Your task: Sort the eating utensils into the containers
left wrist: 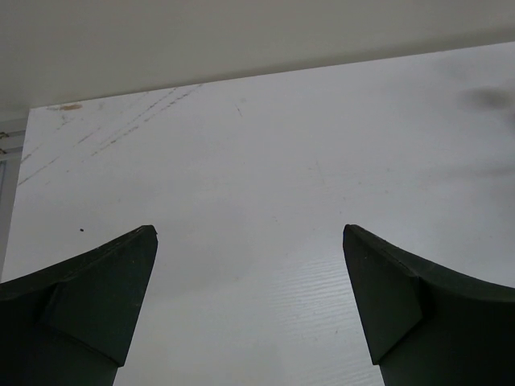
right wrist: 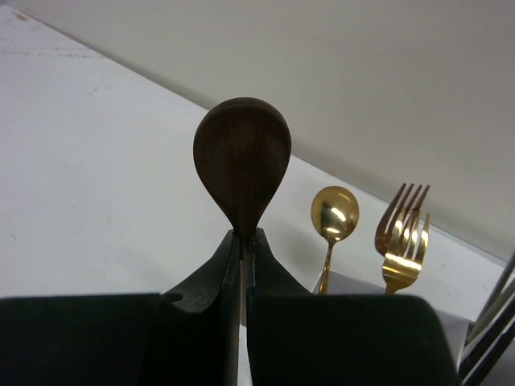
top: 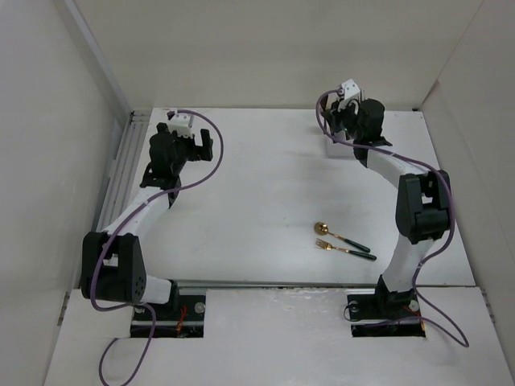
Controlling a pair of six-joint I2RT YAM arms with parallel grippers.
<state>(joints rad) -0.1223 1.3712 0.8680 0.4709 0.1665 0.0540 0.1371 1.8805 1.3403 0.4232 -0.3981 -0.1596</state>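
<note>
My right gripper holds the brown spoon and will next turn slightly and shift toward the standing gold spoon. It will then bring the brown spoon down into that holder section (top: 332,129) (right wrist: 330,286), because a spoon already stands there.
My right gripper (right wrist: 243,235) is shut on the brown spoon (right wrist: 242,161), bowl upward, at the far right of the table (top: 265,185) over the white holder (top: 336,149). Beside it in the right wrist view a gold spoon (right wrist: 334,215), gold forks (right wrist: 404,233) and dark and silver chopsticks (right wrist: 491,326) stand in the holder (right wrist: 354,283). A gold spoon (top: 338,235) and a gold fork (top: 344,249) with dark green handles lie on the table near the front right. My left gripper (left wrist: 249,233) is open and empty above bare table at the far left.
White walls enclose the table on the left, back and right. A metal rail (top: 121,161) runs along the left edge. Purple cables loop off both arms.
</note>
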